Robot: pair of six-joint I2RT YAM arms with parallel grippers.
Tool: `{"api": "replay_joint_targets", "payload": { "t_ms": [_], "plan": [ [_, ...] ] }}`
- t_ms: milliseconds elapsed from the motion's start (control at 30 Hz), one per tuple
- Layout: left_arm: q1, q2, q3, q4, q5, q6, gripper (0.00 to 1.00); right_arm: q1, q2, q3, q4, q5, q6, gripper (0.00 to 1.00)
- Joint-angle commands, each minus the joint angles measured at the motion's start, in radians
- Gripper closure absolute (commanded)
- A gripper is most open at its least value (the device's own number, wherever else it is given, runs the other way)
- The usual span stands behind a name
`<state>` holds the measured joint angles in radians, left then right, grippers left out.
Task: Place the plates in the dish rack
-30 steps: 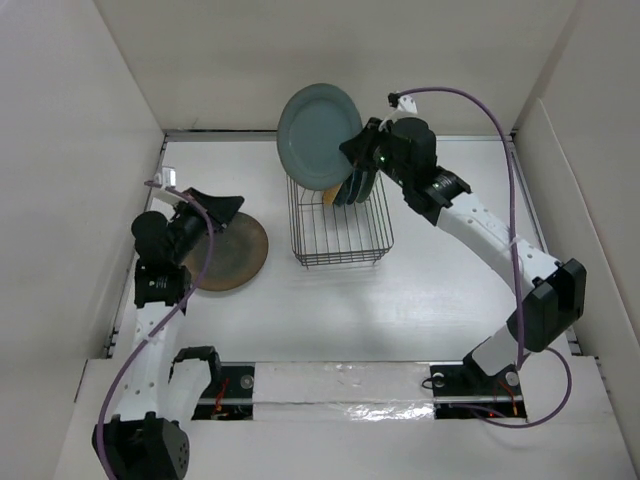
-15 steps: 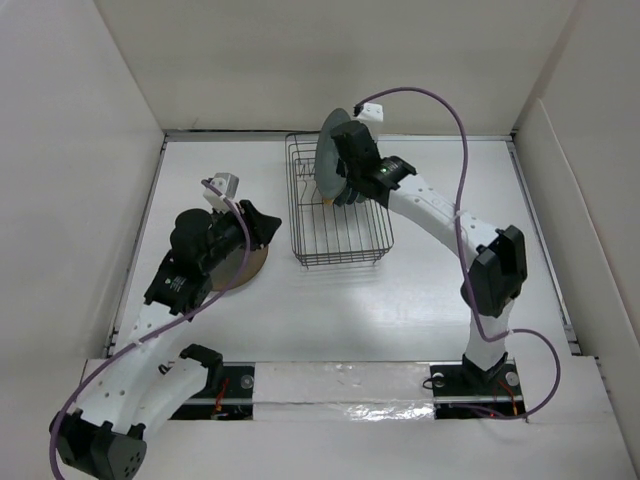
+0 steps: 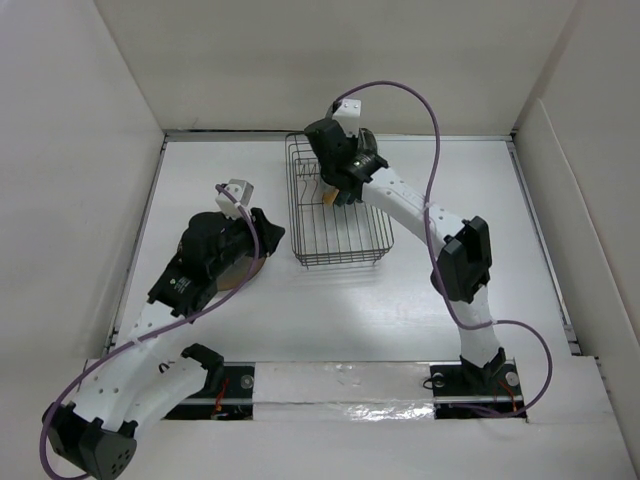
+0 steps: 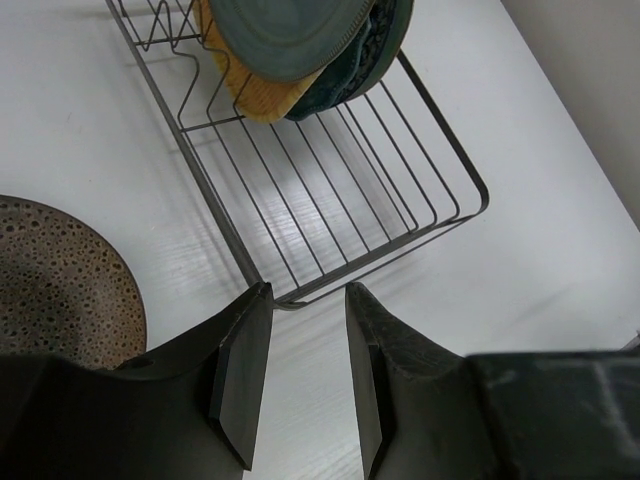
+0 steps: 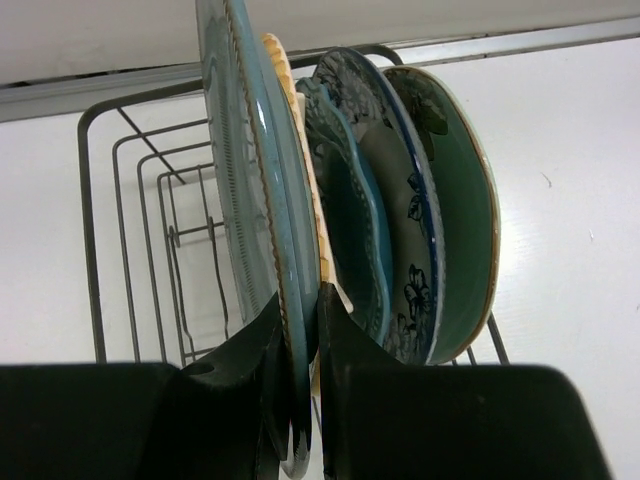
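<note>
The grey-teal plate [image 5: 250, 170] crowds the orange-tan one, so my right gripper next needs to move down and to the left in the top view, over open rack wires, to release.
The black wire dish rack [image 3: 345, 235] holds several plates standing on edge at its far end. My right gripper [image 5: 300, 330] is shut on the rim of the grey-teal plate [image 5: 250, 170], which stands upright in the rack beside the orange-tan plate [image 5: 288, 110], the dark teal scalloped plate [image 5: 350, 210], the blue floral plate [image 5: 405, 230] and the mint plate [image 5: 465, 200]. My left gripper [image 4: 305, 380] is open and empty above the table near the rack's front corner [image 4: 285, 298]. The brown plate [image 4: 50, 290] lies flat to its left.
White walls enclose the table on the left, back and right. My left arm [image 3: 205, 262] covers most of the brown plate in the top view. The rack's near half [image 4: 330, 200] holds no plates.
My right gripper has turned the grey-teal plate on edge and lowered it into the rack's far end. My left arm has swung right, over the brown plate toward the rack.
</note>
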<state>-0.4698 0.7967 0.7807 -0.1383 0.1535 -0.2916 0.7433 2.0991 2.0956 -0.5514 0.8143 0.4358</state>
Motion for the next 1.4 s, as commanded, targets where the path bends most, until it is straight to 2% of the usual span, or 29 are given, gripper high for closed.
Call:
{"api": "replay_joint_targets", "payload": {
  "t_ms": [0,267,467,500,533,600,633,833,933,1000,1033,1067,1100,1133,1267,1333,1367],
  "plan": [
    [-0.003,0.001,0.048,0.008,-0.043,0.020,0.68,0.019,-0.004,0.115,0.084,0.097,-0.028,1.00],
    [-0.003,0.027,0.043,0.003,-0.071,0.019,0.65,0.051,0.082,0.092,0.126,-0.018,-0.025,1.00],
    [-0.003,0.070,0.045,0.002,-0.077,0.016,0.65,0.062,0.098,0.037,0.143,-0.018,0.004,0.98],
    [-0.003,0.076,0.043,-0.001,-0.080,0.016,0.65,0.062,0.088,0.024,0.151,-0.027,0.006,0.91],
    [-0.003,0.090,0.046,0.000,-0.084,0.016,0.65,0.053,0.058,-0.001,0.160,-0.035,0.004,0.72],
    [-0.003,0.107,0.048,0.003,-0.095,0.014,0.65,0.053,0.021,-0.031,0.188,-0.052,-0.006,0.52],
    [-0.003,0.131,0.054,0.005,-0.095,0.012,0.65,0.041,-0.003,-0.048,0.198,-0.063,-0.012,0.39],
    [-0.003,0.268,0.078,0.020,-0.023,-0.011,0.65,0.010,-0.278,-0.287,0.353,-0.292,-0.078,0.07],
    [0.032,0.300,0.084,0.025,-0.015,-0.033,0.65,0.010,-0.442,-0.454,0.416,-0.409,-0.109,0.04],
    [0.107,0.297,0.077,0.052,-0.017,-0.076,0.61,0.010,-0.534,-0.563,0.478,-0.461,-0.105,0.07],
    [0.134,0.297,0.069,0.063,-0.022,-0.095,0.60,0.010,-0.632,-0.691,0.502,-0.477,-0.098,0.23],
    [0.164,0.297,0.066,0.078,-0.023,-0.116,0.60,0.010,-0.683,-0.759,0.560,-0.498,-0.092,0.41],
    [0.224,0.300,0.060,0.085,-0.022,-0.165,0.60,0.010,-0.730,-0.825,0.594,-0.529,-0.074,0.63],
    [0.255,0.300,0.045,0.094,-0.020,-0.187,0.60,0.010,-0.819,-0.942,0.607,-0.533,-0.063,0.98],
    [0.482,0.274,-0.011,0.089,0.003,-0.300,0.58,0.010,-1.002,-1.156,0.617,-0.584,-0.049,1.00],
    [0.631,0.247,-0.053,0.043,0.004,-0.354,0.44,0.010,-1.065,-1.221,0.611,-0.596,-0.054,1.00],
    [0.663,0.236,-0.067,-0.016,-0.032,-0.371,0.36,0.010,-1.114,-1.268,0.607,-0.604,-0.054,0.93]
  ]
}}
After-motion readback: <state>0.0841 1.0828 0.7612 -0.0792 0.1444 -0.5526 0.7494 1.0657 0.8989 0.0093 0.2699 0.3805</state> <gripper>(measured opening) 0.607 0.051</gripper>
